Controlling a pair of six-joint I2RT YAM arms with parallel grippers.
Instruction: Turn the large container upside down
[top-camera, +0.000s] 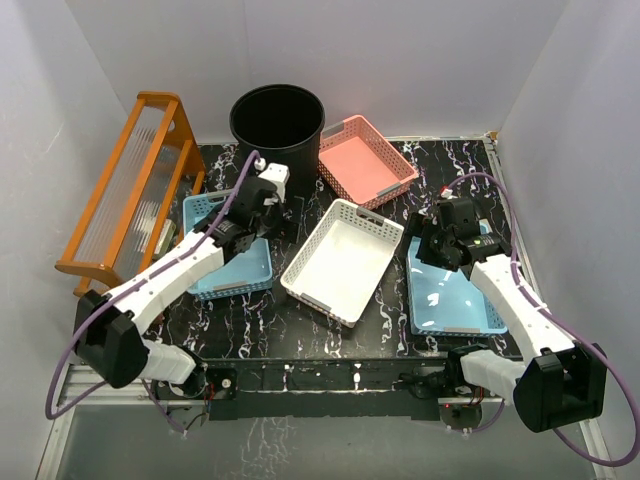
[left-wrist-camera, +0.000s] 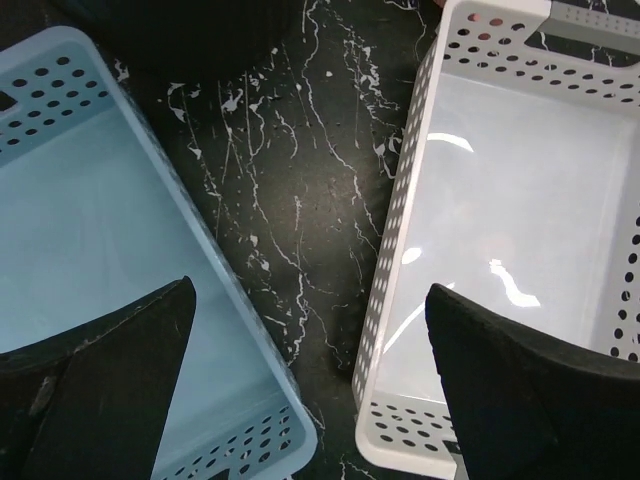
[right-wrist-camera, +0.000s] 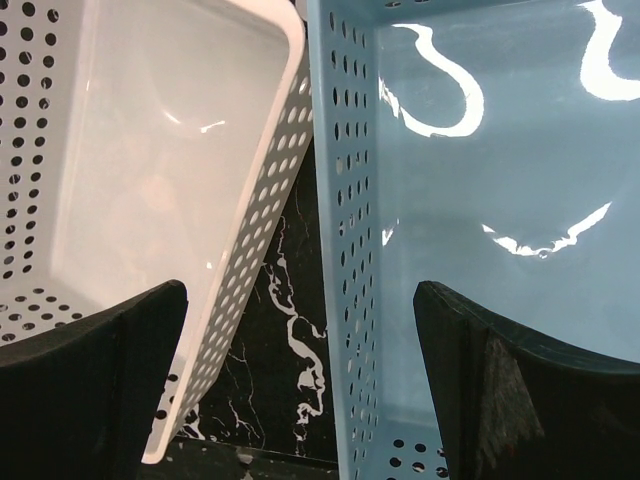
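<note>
I need to lower my right gripper next onto the rim of the blue basket (top-camera: 409, 262), on the side facing the white basket, because that rim runs between its open fingers.
The large container, a tall round black bin (top-camera: 277, 125), stands upright with its mouth up at the back of the table, left of centre. Its dark base edge shows at the top left of the left wrist view (left-wrist-camera: 190, 35). My left gripper (top-camera: 268, 192) is open and empty, hovering just in front of the bin, over the gap between a blue basket and the white basket (left-wrist-camera: 310, 380). My right gripper (top-camera: 432, 232) is open and empty, over the gap between the white basket and the right blue basket (right-wrist-camera: 300, 390).
A white lattice basket (top-camera: 343, 260) lies in the middle, a pink one (top-camera: 362, 158) behind it. Blue baskets lie at the left (top-camera: 228, 260) and right (top-camera: 452, 290). An orange wooden rack (top-camera: 130, 190) stands at the left edge. White walls close in on three sides.
</note>
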